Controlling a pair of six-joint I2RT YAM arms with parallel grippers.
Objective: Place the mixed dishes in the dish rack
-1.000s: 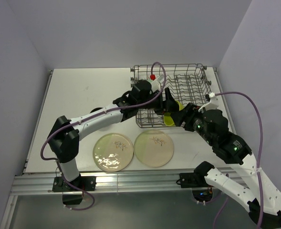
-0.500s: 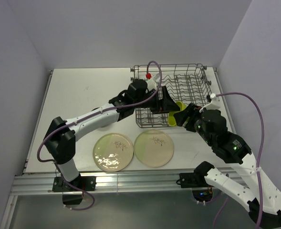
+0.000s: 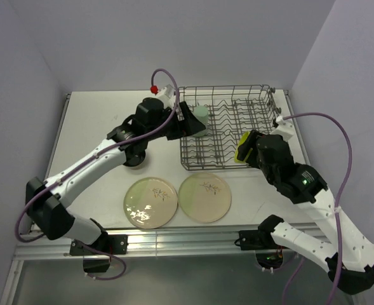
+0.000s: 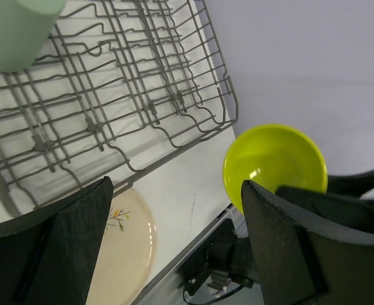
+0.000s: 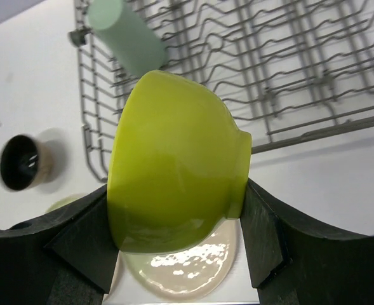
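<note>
The rack's empty far corner by the rack's side (image 3: 257, 109) is outward and below, so my right gripper should next swing the bowl outward, turn, lower and release it.
My right gripper (image 3: 245, 148) is shut on the small lime-green bowl (image 5: 174, 165), held tilted over the front of the grey wire dish rack (image 3: 237, 121), right of its middle; the bowl (image 4: 274, 165) also shows in the left wrist view. My left gripper (image 3: 190, 121) is open and empty at the rack's left edge, beside the pale mint-green cup (image 3: 201, 115), which sits inside the rack (image 5: 126, 39). Two cream plates with leaf sprigs (image 3: 150, 201) (image 3: 204, 197) lie flat in front of the rack. The small dark cup (image 5: 23, 162) stands left of the rack, partly under my left arm.
The rack (image 5: 282, 63) has rows of upright tines; its right and middle rows hold nothing. The table's front rail (image 3: 174, 238) runs just below the plates. The grey walls close in behind and right of the rack.
My left arm has swung back left and up from over the rack's front to its left edge. My right gripper with the bowl has shifted slightly right and up. The plates have not moved.
</note>
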